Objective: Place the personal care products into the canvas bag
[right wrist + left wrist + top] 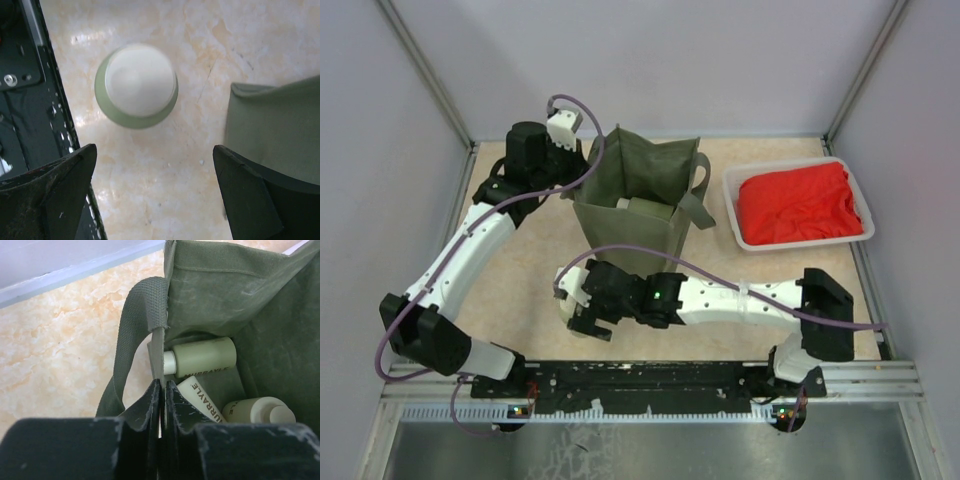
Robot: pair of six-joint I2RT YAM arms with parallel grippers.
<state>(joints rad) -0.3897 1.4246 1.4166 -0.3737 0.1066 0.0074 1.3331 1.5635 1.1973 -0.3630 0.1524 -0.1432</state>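
Note:
My right gripper shifts to the left in the top view and down around the pale green bottle next, because the bottle's cap still stands beyond the open fingers.
The olive-green canvas bag (pixel 640 215) stands open at the middle of the table. My left gripper (pixel 162 382) is shut on the bag's rim next to a strap handle (pixel 132 335). Three pale green and cream personal care products lie inside the bag (pixel 280 315): one (pixel 205 357) across the bottom, one (pixel 202 400) beside it and one (pixel 257 410) at the lower right. Another bottle (pixel 136 85) stands upright on the table, cap up. My right gripper (pixel 154 150) hangs open just short of it, touching nothing. The bag's side (pixel 275 130) is close to the right finger.
A white tray (pixel 790 243) holding a red cloth (pixel 800 200) sits at the back right. The black base rail (pixel 650 380) runs along the near edge, close beside the standing bottle in the right wrist view (pixel 20 100). Grey walls enclose the table.

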